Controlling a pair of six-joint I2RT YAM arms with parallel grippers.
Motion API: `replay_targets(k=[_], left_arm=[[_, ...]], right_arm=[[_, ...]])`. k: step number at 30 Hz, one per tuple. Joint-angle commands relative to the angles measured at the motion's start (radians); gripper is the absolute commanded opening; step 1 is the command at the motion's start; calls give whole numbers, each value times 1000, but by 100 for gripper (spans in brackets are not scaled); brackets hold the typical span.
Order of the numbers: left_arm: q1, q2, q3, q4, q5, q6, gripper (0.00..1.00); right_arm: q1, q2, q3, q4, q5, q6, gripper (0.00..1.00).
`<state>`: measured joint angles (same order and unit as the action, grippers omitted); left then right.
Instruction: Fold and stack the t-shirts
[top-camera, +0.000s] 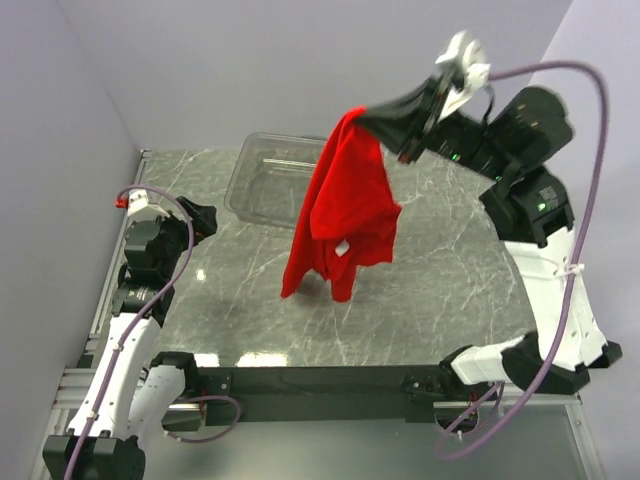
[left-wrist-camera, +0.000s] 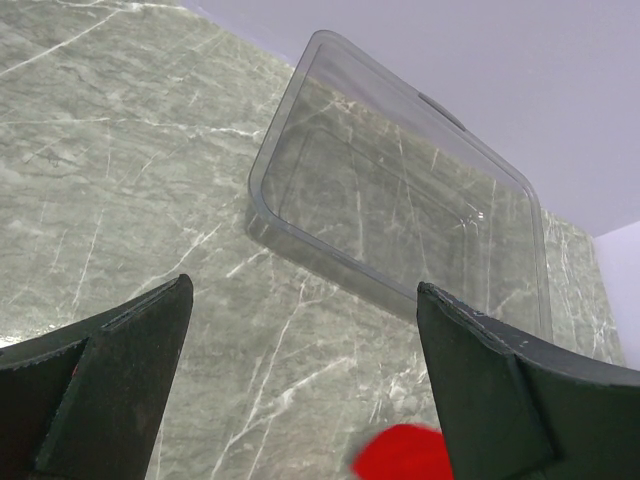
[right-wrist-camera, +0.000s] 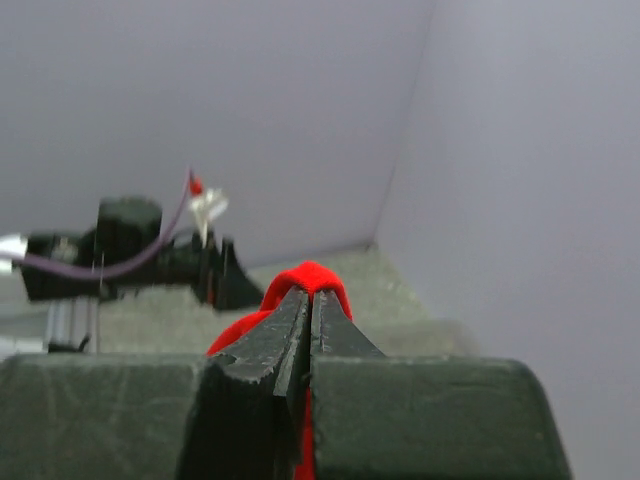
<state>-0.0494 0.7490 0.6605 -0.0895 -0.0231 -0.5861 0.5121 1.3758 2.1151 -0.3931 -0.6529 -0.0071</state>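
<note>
My left gripper has the bin's closest short rim outward of it and to its right in the top view, so it should swing outward next and turn its fingers to sit on both sides of that rim.
The red t-shirt (top-camera: 343, 205) hangs bunched from my right gripper (top-camera: 372, 117), which is raised high over the back middle of the table and shut on a fold of it. Its lower end reaches down to about the table top. A small white label (top-camera: 342, 248) shows low on the cloth. In the right wrist view the jaws are pressed together with red cloth (right-wrist-camera: 312, 277) bulging past their tips. My left gripper (top-camera: 205, 217) is open and empty, low at the table's left side; a bit of the red shirt (left-wrist-camera: 400, 455) shows at the bottom of its view.
A clear plastic bin (top-camera: 268, 178) stands at the back middle of the grey marble table (top-camera: 450, 270), behind the hanging shirt; it also shows in the left wrist view (left-wrist-camera: 400, 200). Purple-grey walls close off the left, back and right sides.
</note>
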Motion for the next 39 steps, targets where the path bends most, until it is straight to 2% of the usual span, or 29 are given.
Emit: replay_targets(k=[1,2,5,6,8,9,10,12,15,19,24,28,32,33,35,37,39], left_arm=[[-1,-22,14,17,15,22,99],[-1,-22,16,16,15,23,99],[-1,-20,25,7,15,26,100],[-1,-19,28,5,31,29,100],[-1,-13,36,2,34,32,100],[-1,-8,39,2,35,34,99],[-1,-2,42,2,40,35,99],[-1,6,48,5,41,35,100],[-1,26,48,25,52,26,99],[-1,76,57,62,87,5,99],[-1,180,97,135,178,-20,99],[-1,372,177,105,201,-32,99],[-1,594,353,2,192,-11,93],[-1,689,390,-28,158,2,88],[-1,778,508,-122,114,35,81],[-1,887,607,-170,28,57,80],[-1,972,680,-194,26,126,80]], right_arm=[[11,-85,-183,17,-45,-74,0],[14,-125,-292,25,-36,-94,0],[14,-178,-474,30,21,-155,0],[14,-187,-513,27,35,-174,4],[16,-211,-616,-4,53,-259,21],[14,-224,-653,-13,59,-292,50],[14,-239,-696,-7,85,-315,64],[14,-288,-820,17,117,-352,87],[6,-334,-938,49,156,-381,95],[-52,-350,-1026,106,162,-352,96],[-193,-244,-1034,135,116,-225,96],[-262,-199,-1057,195,96,-174,95],[-285,-195,-1083,206,82,-160,95],[-293,-196,-1086,211,79,-156,95],[-302,-199,-1096,217,68,-145,95],[-316,-199,-1106,221,62,-137,95],[-333,-201,-1115,227,59,-130,95]])
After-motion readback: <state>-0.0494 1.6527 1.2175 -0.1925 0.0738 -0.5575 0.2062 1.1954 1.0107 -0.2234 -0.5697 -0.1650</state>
